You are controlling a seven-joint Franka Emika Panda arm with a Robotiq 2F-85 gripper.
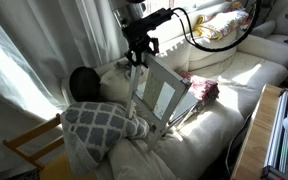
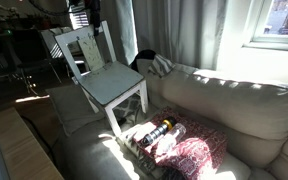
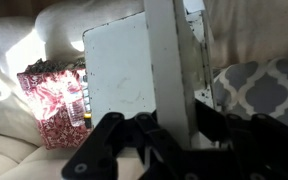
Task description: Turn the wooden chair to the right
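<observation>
I will turn my gripper with the chair's top bar and lower the bar toward the sofa (image 1: 156,144) before I open my gripper, because the chair is tilted.
The pale grey-white wooden chair (image 1: 162,97) stands tilted on the cream sofa, and it shows in both exterior views. Its flat seat (image 2: 112,82) and back with a single wide central panel are visible. My gripper (image 1: 137,56) is at the top of the chair's back (image 2: 81,22), shut on the top rail. In the wrist view the black fingers (image 3: 174,126) sit on either side of the grey rail, with the chair seat (image 3: 119,68) beyond them.
A grey patterned pillow (image 1: 99,125) and a black cushion (image 1: 82,82) lie beside the chair. A red-pink patterned bag (image 2: 189,155) with a bottle (image 2: 156,130) lies by the chair's legs. A yellow-tan chair frame (image 1: 32,145) and a wooden table edge (image 1: 249,140) flank the sofa (image 2: 234,100).
</observation>
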